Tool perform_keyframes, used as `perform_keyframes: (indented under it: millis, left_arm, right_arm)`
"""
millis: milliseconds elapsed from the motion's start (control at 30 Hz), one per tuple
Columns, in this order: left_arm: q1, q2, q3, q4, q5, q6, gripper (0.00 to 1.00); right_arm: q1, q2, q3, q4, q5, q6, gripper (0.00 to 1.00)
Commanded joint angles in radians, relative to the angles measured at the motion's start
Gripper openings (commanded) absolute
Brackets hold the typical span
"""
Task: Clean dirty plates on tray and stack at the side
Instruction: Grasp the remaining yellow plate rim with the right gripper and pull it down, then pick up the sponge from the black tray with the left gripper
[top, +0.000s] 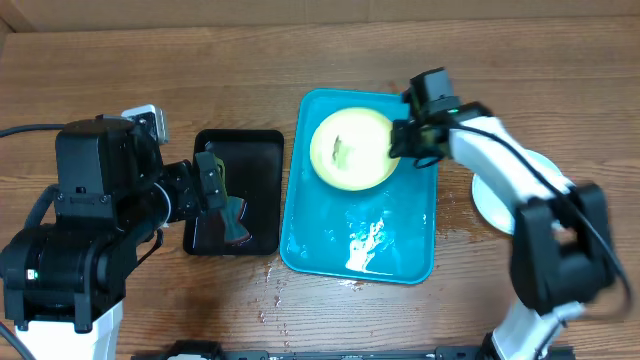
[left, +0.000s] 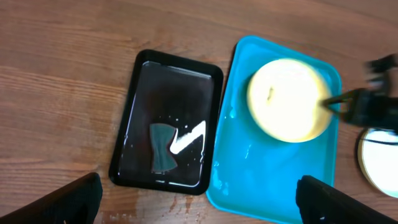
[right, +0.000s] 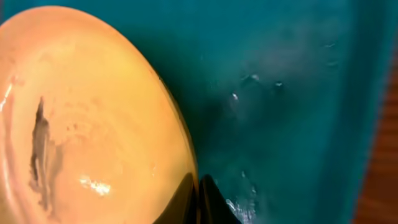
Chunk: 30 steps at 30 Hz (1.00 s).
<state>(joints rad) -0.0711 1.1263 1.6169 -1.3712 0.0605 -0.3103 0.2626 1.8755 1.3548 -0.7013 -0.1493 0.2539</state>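
Note:
The open bottom of the tray lies on the plate's near side, so my right gripper next needs to pull the pinched plate back and lower it onto the middle of the turquoise tray (top: 390, 245).
A pale yellow-green plate (top: 350, 150) with a dark smear near its middle is at the far end of the turquoise tray (top: 390, 245). My right gripper (top: 402, 140) is shut on the plate's right rim. In the right wrist view the two fingertips (right: 199, 190) pinch the plate's edge (right: 93, 112) above the wet tray (right: 280, 93). My left gripper (top: 212, 182) is open and empty, held over the black tray (top: 260, 140). The left wrist view also shows the plate (left: 289, 99) and the turquoise tray (left: 273, 174). A second, pale plate (top: 490, 200) lies on the table right of the tray, partly hidden by my right arm.
The black tray (left: 130, 112) left of the turquoise tray holds water and a grey cloth (left: 163, 148). Water drops lie on the wooden table near the tray's front edge (top: 300, 290). The pale plate's edge (left: 376, 155) shows at the right of the left wrist view.

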Motion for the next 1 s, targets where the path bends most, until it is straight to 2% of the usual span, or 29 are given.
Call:
perform_keyframes:
  millis: [0, 133, 233, 367, 500, 567, 667, 700, 767, 967]
  left_arm:
    - [0.005, 0.003, 0.018, -0.021, 0.007, 0.019, 1.0]
    - [0.005, 0.024, -0.001, -0.059, -0.015, 0.019, 1.0]
    - [0.005, 0.051, -0.026, -0.067, -0.037, 0.019, 1.0]
    - [0.005, 0.094, -0.042, -0.069, -0.033, 0.014, 1.0]
    - [0.005, 0.132, -0.043, -0.073, -0.034, -0.004, 1.0]
    - [0.005, 0.139, -0.043, -0.077, -0.035, -0.004, 0.98]
    - [0.005, 0.15, -0.047, -0.089, -0.079, -0.038, 0.96]
    - [0.005, 0.156, -0.066, -0.09, -0.133, -0.075, 0.96]
    - [0.005, 0.163, -0.108, -0.075, -0.148, -0.09, 0.93]
    - [0.005, 0.201, -0.333, 0.067, -0.165, -0.087, 0.91]
  right_arm:
    - [-0.009, -0.206, 0.05, -0.089, -0.001, 0.007, 0.04]
    - [0.02, -0.276, 0.047, -0.299, -0.001, 0.008, 0.04]
    - [0.065, -0.268, -0.01, -0.347, -0.001, 0.008, 0.04]
    - [0.125, -0.242, -0.179, -0.183, 0.016, 0.039, 0.04]
    - [0.143, -0.216, -0.378, 0.119, 0.114, 0.088, 0.04]
    - [0.141, -0.216, -0.409, 0.173, 0.112, 0.087, 0.04]
    - [0.141, -0.222, -0.395, 0.187, 0.111, 0.07, 0.06]
    - [0.141, -0.243, -0.36, 0.144, 0.113, 0.048, 0.12]
    - [0.141, -0.273, -0.32, 0.091, 0.115, 0.034, 0.19]
    - [0.141, -0.395, -0.209, -0.091, 0.115, 0.027, 0.26]
